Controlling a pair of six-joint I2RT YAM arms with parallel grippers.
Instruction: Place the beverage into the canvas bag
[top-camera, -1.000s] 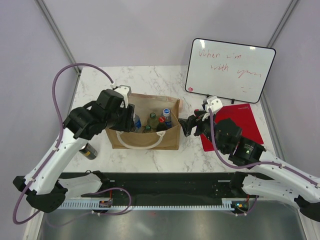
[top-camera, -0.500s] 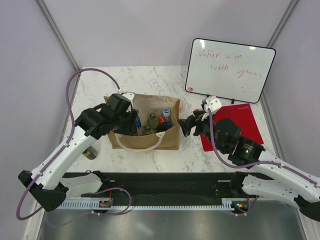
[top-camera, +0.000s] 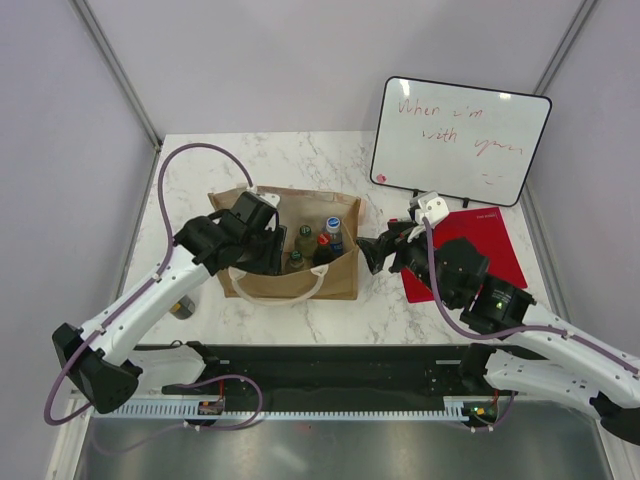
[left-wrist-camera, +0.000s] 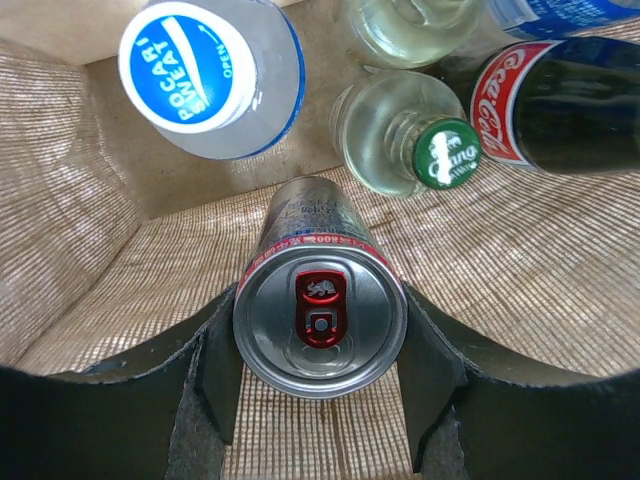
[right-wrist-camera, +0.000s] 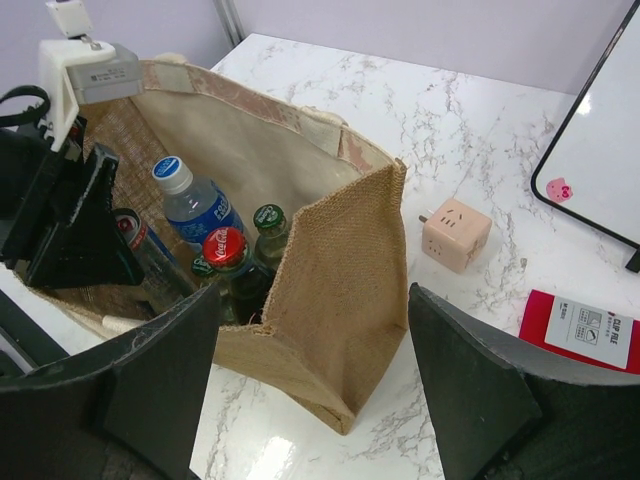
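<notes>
The can should go down next onto the bag's bottom (left-wrist-camera: 306, 168) beside the green-capped bottle, as that spot is clear of other drinks. My left gripper needs to lower the can there and let go of it.
The beverage, a silver can (left-wrist-camera: 320, 325) with a red tab, stands upright between the fingers (left-wrist-camera: 215, 375) of my left gripper (left-wrist-camera: 320, 385), which is shut on its sides. The can is partway inside the canvas bag (top-camera: 290, 283), above its floor (left-wrist-camera: 500, 280), and the gripper is still up at the rim. In the top view the left gripper hides the can. My right gripper (right-wrist-camera: 312, 330) is open and holds nothing. It hovers just off the bag's right end (right-wrist-camera: 340, 290), apart from the fabric.
Inside the bag stand a blue-capped Pocari Sweat bottle (left-wrist-camera: 210, 75), a green-capped glass bottle (left-wrist-camera: 410, 140) and a Coca-Cola bottle (left-wrist-camera: 560, 100). A pink plug cube (right-wrist-camera: 457, 233), a red folder (top-camera: 480, 245) and a whiteboard (top-camera: 460, 140) lie to the right. A dark can (top-camera: 180, 305) stands left of the bag.
My left arm has swung right and down, carrying the can from the bag's left rim into the bag. The right arm has barely moved.
</notes>
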